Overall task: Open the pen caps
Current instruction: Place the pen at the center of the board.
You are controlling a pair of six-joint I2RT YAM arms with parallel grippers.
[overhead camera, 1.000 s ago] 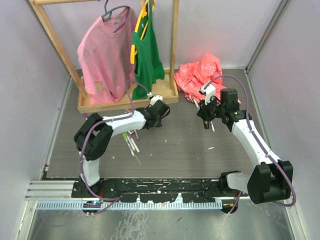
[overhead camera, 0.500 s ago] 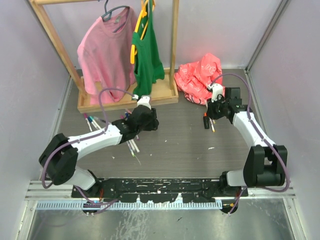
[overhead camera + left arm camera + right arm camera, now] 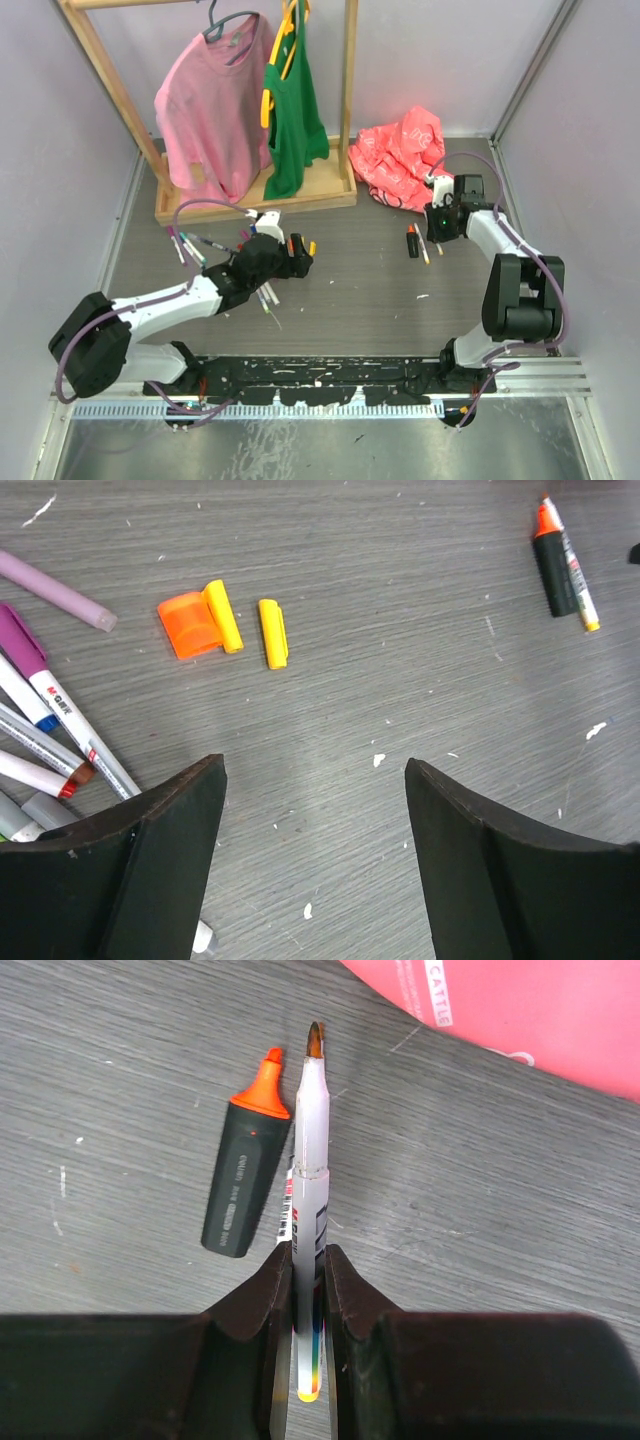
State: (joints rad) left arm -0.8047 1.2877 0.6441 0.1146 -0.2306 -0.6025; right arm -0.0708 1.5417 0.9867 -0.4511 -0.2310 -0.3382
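My right gripper lowers the uncapped white pen to the table (image 3: 433, 244) (image 3: 346, 1210) beside the other white pen next, on the side away from the highlighter.
My left gripper (image 3: 315, 770) hangs open over bare table, nothing between its fingers. Just beyond it lie an orange pen cap (image 3: 190, 625), a yellow cap (image 3: 222, 615) touching it and a second yellow cap (image 3: 272, 633). Several capped white pens (image 3: 60, 720) are heaped at its left. From above, the left gripper (image 3: 295, 257) is right beside the caps (image 3: 292, 243). My right gripper (image 3: 308, 1260) is shut on an uncapped white pen (image 3: 310, 1160) with an orange tip. A stubby black highlighter (image 3: 245, 1175) with a bare orange tip lies under it, beside another white pen (image 3: 285, 1215).
A wooden clothes rack (image 3: 250, 202) with a pink shirt and a green top stands at the back left. A crumpled red plastic bag (image 3: 400, 150) lies at the back right, close behind the right gripper (image 3: 437, 228). More pens (image 3: 200, 245) are scattered on the left.
The left arm has swung down and to the left, and its gripper has opened; caps now lie in front of it. The right gripper has moved right and down with its pen.
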